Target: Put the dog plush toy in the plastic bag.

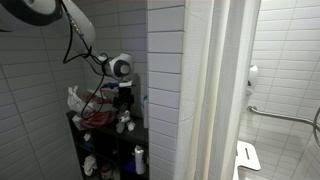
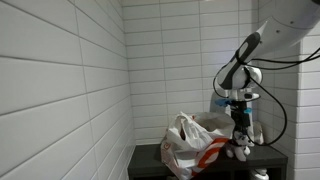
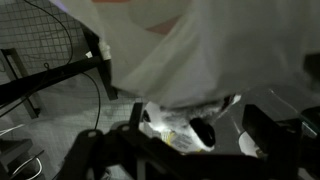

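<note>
The gripper moves down onto the toy's top [image 1: 125, 118] [image 3: 190, 122] next and closes, since that top lies just below it, between the open fingers.
The dog plush toy [image 2: 241, 151] is small and white with dark marks. It lies on the black shelf top [image 2: 150, 158], next to the plastic bag [image 2: 188, 143], a crumpled whitish film bag with red patches. My gripper [image 2: 240, 128] hangs open just above the toy, nothing between its fingers. In the wrist view the toy [image 3: 172, 124] sits between the two dark fingers [image 3: 262, 126], and the bag [image 3: 200, 45] fills the upper part. An exterior view shows the gripper [image 1: 124, 100] over the toy [image 1: 125, 124], with the bag [image 1: 92, 108] beside it.
The black shelf unit [image 1: 76, 140] stands in a white-tiled corner, with walls close behind and beside it. White bottles [image 1: 139, 157] stand on a lower shelf. A cable [image 1: 75, 40] hangs from the arm. A small-tiled floor [image 3: 40, 60] shows in the wrist view.
</note>
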Controlling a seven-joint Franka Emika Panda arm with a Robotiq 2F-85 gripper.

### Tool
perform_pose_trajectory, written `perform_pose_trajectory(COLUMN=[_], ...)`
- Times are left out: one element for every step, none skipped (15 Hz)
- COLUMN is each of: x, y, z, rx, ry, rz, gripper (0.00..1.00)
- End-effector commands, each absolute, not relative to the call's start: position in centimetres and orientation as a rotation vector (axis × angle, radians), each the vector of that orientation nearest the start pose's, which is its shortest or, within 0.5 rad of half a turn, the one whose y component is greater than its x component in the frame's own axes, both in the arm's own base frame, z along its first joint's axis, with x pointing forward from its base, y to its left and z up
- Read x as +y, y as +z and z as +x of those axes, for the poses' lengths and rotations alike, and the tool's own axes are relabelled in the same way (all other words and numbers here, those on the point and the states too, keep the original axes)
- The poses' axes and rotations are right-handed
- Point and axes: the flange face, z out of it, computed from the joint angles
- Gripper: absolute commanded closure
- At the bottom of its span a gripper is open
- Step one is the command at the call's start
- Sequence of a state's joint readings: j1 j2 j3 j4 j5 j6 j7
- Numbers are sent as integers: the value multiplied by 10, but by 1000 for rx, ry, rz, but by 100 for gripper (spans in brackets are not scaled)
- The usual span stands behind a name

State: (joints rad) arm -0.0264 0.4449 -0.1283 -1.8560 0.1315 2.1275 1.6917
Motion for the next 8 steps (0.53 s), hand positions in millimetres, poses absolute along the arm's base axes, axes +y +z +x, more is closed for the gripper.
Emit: perform_pose_trajectory(x=[-84,-84,-83,-83,-82,-82,-81,-80], y=[272,270,269,269,268,266,265,262], z=[611,612,613,614,614,614,614,614], rx=[2620,2619,2617,2616,2615,2615,2614,2614], ry=[273,278,280,279,281,285,289,298], rz=[-1860,-1859,-1857,-1859,-1860,-1860,-1861,-1863], gripper=[0,0,0,0,0,0,0,0])
